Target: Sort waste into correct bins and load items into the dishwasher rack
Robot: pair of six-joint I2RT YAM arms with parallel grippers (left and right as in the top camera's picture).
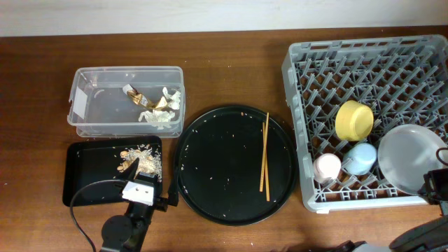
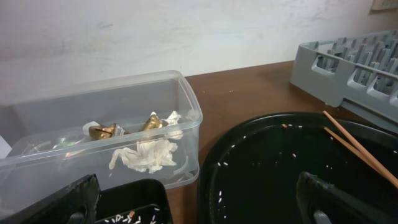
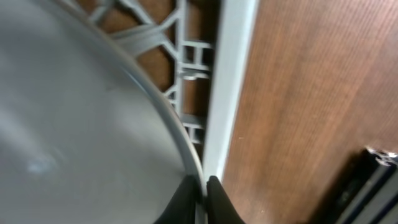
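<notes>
My right gripper tilts the plate (image 1: 406, 154) upright next. Then it carries the plate outward onto the rack's empty wires beside the yellow bowl and releases the plate's rim.
The grey dishwasher rack (image 1: 364, 63) holds the yellow bowl (image 1: 354, 119), light-blue cup (image 1: 362, 157) and pink cup (image 1: 327, 168), with the pale plate (image 1: 406, 154) held over it by my right gripper. My right gripper (image 3: 200, 186) is shut on the plate's rim (image 3: 93, 93) by the rack's near wall (image 3: 227, 74); overhead it sits at the rack's front right corner (image 1: 434, 185). The chopsticks (image 1: 264, 157) lie on the round black tray (image 1: 210, 161). My left gripper (image 2: 199, 208) is open and empty, low between the shallow black tray (image 1: 87, 175) with food scraps (image 1: 136, 161) and the round tray. The clear tub (image 1: 126, 119) holds tissue (image 2: 146, 155) and gold wrappers (image 2: 102, 131).
The round black tray (image 2: 280, 162) carries scattered rice grains and fills the table's middle. A black cable (image 1: 80, 210) loops by the left arm. Bare wooden table (image 1: 231, 70) lies behind the trays and between tub and rack.
</notes>
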